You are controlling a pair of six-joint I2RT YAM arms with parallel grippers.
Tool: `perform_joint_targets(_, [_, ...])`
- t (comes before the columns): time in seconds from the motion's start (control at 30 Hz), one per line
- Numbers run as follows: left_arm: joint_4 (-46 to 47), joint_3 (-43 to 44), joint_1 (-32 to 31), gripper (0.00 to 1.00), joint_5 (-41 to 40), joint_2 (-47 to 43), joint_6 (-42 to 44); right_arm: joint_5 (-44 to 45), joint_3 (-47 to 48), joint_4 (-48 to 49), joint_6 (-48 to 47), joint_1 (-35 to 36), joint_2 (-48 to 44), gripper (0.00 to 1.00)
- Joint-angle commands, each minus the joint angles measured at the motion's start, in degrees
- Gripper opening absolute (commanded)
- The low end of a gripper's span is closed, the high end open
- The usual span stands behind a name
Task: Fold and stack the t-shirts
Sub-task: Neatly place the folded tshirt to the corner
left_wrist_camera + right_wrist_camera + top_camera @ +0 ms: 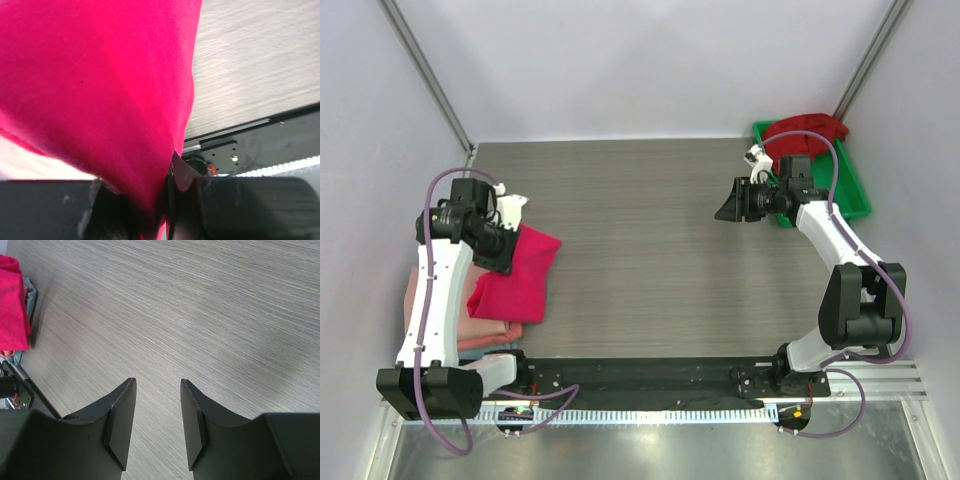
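The pinkish-red t-shirt (pixel 523 275) overhangs the salmon-pink folded shirts' edge, so my left gripper will next go left in the top view and down over them to release it.
The bright pinkish-red t-shirt (pixel 523 275), folded, hangs from my left gripper (pixel 506 252) at the table's left, draping over the pale salmon-pink folded shirts (pixel 485 333). In the left wrist view the jaws are shut on the pinkish-red t-shirt (pixel 100 90), pinched between the fingers at the gripper (pixel 162 210). The darker crimson t-shirt (pixel 803 131) lies crumpled in the green tray (pixel 852 188) at the back right. My right gripper (pixel 729 207) is open and empty above bare table, left of the tray; it shows open in the right wrist view (pixel 157 425), with the pinkish-red shirt (pixel 12 305) far off.
The dark rail (pixel 650 375) with the arm bases runs along the near edge. Grey walls and metal posts (pixel 425 72) close in the back and sides. The wood-grain table (pixel 650 250) lies between the two arms.
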Motion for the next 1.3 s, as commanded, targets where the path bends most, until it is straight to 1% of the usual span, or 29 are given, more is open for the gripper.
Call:
perform_joint_targets(0.0, [-15.39, 3.26, 1.16, 0.0, -4.42, -2.03, 1.79, -1.61, 1.17, 1.2, -0.39, -0.18, -1.75, 0.47])
perform_joint_targets(0.17, [-16.17, 5.98, 3.62, 0.0, -7.24, -0.89, 4.77, -2.31, 1.09, 1.02, -0.21, -0.09, -2.01, 0.47])
perform_joint_targets(0.23, [-16.53, 6.78, 4.67, 0.0, -9.61, -0.27, 6.27, -2.4, 0.82, 1.11, -0.21, -0.1, -2.18, 0.47])
perform_joint_targets(0.37, [-17.05, 7.48, 8.27, 0.0, -11.99, 0.17, 11.44, -2.67, 0.47, 1.19, -0.3, -0.18, -2.18, 0.47])
perform_joint_targets(0.47, [-17.58, 8.19, 11.17, 0.0, -12.52, 1.22, 13.21, -2.67, 0.12, 1.55, -0.12, -0.18, -2.27, 0.47])
perform_joint_targets(0.63, [-17.58, 7.22, 13.64, 0.0, -11.99, 2.63, 14.19, -2.49, -0.32, 2.25, 0.23, -0.1, -2.18, 0.47])
perform_joint_targets(0.8, [-17.58, 6.52, 14.25, 0.0, -12.51, 1.49, 14.1, -2.49, 0.12, 2.34, 0.23, -0.18, -1.66, 0.47])
perform_joint_targets(0.97, [-17.14, 4.23, 16.98, 0.0, -13.04, 2.8, 16.38, -2.58, 0.56, 3.22, 0.23, -0.1, -0.95, 0.46])
perform_joint_targets(1.03, [-17.32, 4.75, 18.55, 0.0, -13.57, 3.07, 18.04, -2.58, 0.82, 3.22, 0.23, -0.18, -0.95, 0.47])
perform_joint_targets(1.17, [-17.32, 4.85, 19.7, 0.0, -14.62, 2.72, 19.37, -2.66, 0.3, 3.21, 0.23, -0.09, -1.13, 0.46])
perform_joint_targets(1.27, [-15.48, 3.09, 21.02, 0.0, -15.68, 2.98, 20.25, -2.67, -0.93, 4.0, 1.36, -0.1, -1.22, 0.46])
